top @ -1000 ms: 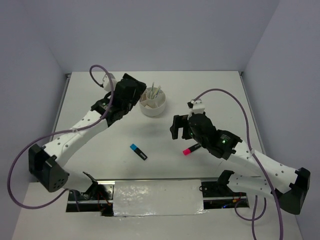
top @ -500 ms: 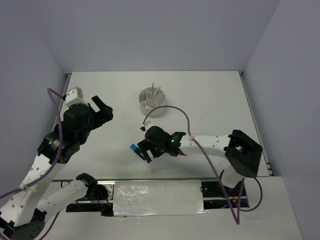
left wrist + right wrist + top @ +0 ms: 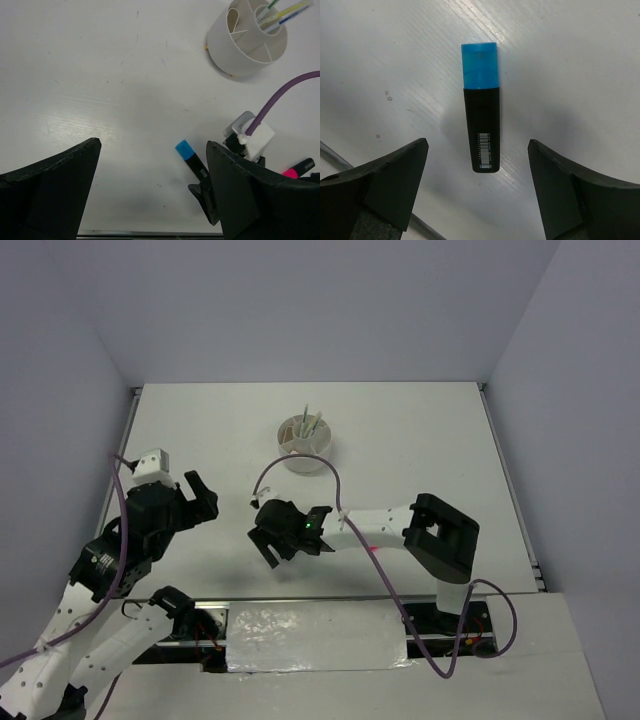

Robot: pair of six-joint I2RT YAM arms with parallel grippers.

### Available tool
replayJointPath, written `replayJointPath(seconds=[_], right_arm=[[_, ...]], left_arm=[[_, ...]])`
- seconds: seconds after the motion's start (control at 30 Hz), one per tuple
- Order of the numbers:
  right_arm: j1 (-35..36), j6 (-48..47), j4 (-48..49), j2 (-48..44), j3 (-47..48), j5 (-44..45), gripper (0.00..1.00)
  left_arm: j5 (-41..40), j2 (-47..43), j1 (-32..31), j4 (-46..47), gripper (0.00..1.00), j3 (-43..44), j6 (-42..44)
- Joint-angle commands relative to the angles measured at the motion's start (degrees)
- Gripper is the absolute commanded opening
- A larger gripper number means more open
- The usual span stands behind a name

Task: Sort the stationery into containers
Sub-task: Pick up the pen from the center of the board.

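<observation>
I will next move my left gripper to the right in the top view and turn it as it lowers over the blue highlighter's black body (image 3: 197,167), because this body is slanted to my left gripper's fingers.
A blue-and-black highlighter (image 3: 481,105) lies flat on the white table, blue cap pointing away from my right wrist. My right gripper (image 3: 479,142) is open and straddles its black barrel, one finger on each side, with a gap on both. The top view hides this highlighter under my right gripper (image 3: 268,543). A pink-and-black highlighter (image 3: 297,169) lies to the right, partly under the right arm. The round white container (image 3: 305,445) stands at the back with thin pens (image 3: 287,11) upright in its compartments. My left gripper (image 3: 200,498) hangs open and empty at the near left.
The right arm's white forearm (image 3: 375,525) and purple cable (image 3: 280,97) stretch across the middle of the table. The table's near edge (image 3: 150,232) lies just below the blue highlighter. Grey walls enclose the table on three sides.
My right gripper swung left from the pink highlighter to over the blue one, and its jaws narrowed slightly. The left arm pulled back from the container to the near left.
</observation>
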Motion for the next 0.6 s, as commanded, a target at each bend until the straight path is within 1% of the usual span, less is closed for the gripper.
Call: replayJointPath(seconds=[0.0, 0.07, 0.1, 0.13, 0.17, 0.2, 0.23, 0.27, 0.3, 0.33, 0.37, 0.43, 0.47, 0.5, 0.53, 0.57], right_arm=[[0.39, 0.19, 1.85, -4.38, 0.26, 2.42, 0.88], [0.30, 0.10, 1.07, -5.45, 0.61, 3.91, 0.88], [0.22, 0.10, -1.02, -6.58, 0.87, 4.70, 0.88], [0.04, 0.19, -1.92, -7.55, 0.87, 5.58, 0.89], [-0.31, 1.23, -2.71, -8.87, 0.00, 7.50, 0.89], [-1.79, 2.03, -3.50, -12.53, -0.88, 7.87, 0.90], [-2.85, 3.95, -3.68, -14.74, -3.49, 8.13, 0.91], [-5.21, 4.93, -3.86, -17.20, -5.00, 8.39, 0.92], [-6.45, 5.72, -4.12, -21.84, -6.32, 8.57, 0.93], [-7.68, 6.86, -4.56, -23.97, -8.51, 8.75, 0.93], [-8.83, 7.30, -6.04, -25.82, -9.23, 9.62, 0.94], [-11.38, 7.75, -7.89, -30.21, -10.46, 10.68, 0.96], [-11.91, 7.84, -9.90, -31.45, -10.55, 12.16, 0.97], [-12.96, 7.66, -10.53, -32.51, -10.99, 12.61, 0.97], [-13.49, 6.88, -10.97, -34.26, -11.25, 12.70, 0.97], [-13.93, 6.61, -11.85, -34.97, -11.43, 12.79, 0.97]], left_arm=[[-2.21, 1.89, 0.30, -1.28, 0.99, -0.37, -6.28], [-2.91, 3.65, 0.21, -3.55, 0.99, -0.98, -11.54], [-3.52, 4.27, 0.21, -4.44, 0.99, -1.51, -14.09], [-2.31, 5.14, 0.21, -4.53, 0.99, -2.12, -18.03], [-1.43, 5.67, 0.21, -3.84, 0.99, -2.83, -20.07], [0.58, 6.72, 0.04, -2.96, 0.99, -4.75, -23.83], [1.12, 7.52, -1.01, 0.27, 0.99, -7.12, -25.44], [0.52, 8.57, -2.41, 0.30, 0.99, -7.57, -27.80], [-1.05, 11.71, -4.69, -0.13, 0.99, -7.75, -33.83], [-6.55, 13.83, -10.89, -0.92, 0.99, -7.32, -37.46], [-9.39, 18.38, -13.91, -4.58, 0.99, -5.49, -45.50], [-13.01, 23.32, -20.67, -7.16, 0.99, -2.15, -51.09], [-13.20, 25.61, -22.10, -8.91, 0.99, -0.91, -53.55], [-13.20, 30.16, -23.59, -9.19, 0.99, -0.03, -57.40], [-13.20, 32.29, -26.22, -9.36, 0.99, 1.89, -59.27], [-13.46, 34.22, -27.29, -9.71, 0.99, 2.70, -61.20]])
